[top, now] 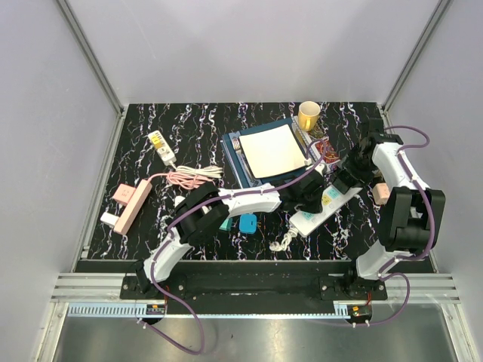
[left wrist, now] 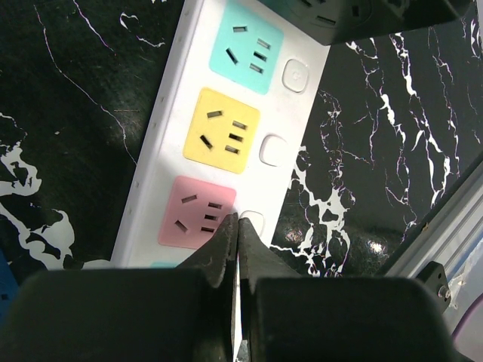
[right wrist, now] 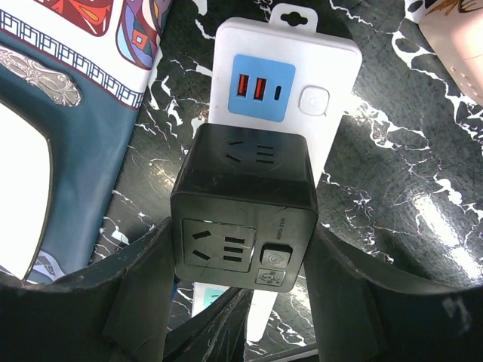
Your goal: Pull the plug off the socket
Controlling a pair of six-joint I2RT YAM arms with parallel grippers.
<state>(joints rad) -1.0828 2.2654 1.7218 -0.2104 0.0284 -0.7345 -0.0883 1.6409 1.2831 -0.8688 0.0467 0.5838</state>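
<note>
Bare tabletop lies below and back from my right gripper beside the white power strip (top: 323, 210), so next I should lift the black cube plug clear, carry it back, lower and release it.
A white power strip (top: 323, 210) with teal, yellow and pink sockets lies at the centre right; it also shows in the left wrist view (left wrist: 299, 113) and the right wrist view (right wrist: 332, 62). A black cube plug (right wrist: 245, 204) is held above the strip near its blue USB panel; its edge shows in the left wrist view (left wrist: 347, 19). My right gripper (right wrist: 241, 302) is shut on the cube, one finger on each side (top: 346, 177). My left gripper (left wrist: 238, 226) is shut and empty, its tips on the strip beside the pink socket (top: 303, 197). I cannot tell whether the cube's pins are still seated.
A blue placemat with a white plate (top: 270, 152) lies behind the strip and a yellow cup (top: 309, 115) behind that. A pink power strip (top: 133, 204), a white-yellow strip (top: 161, 145) and a pink cable coil (top: 193, 177) lie at the left. Teal pieces (top: 247, 222) are near the front.
</note>
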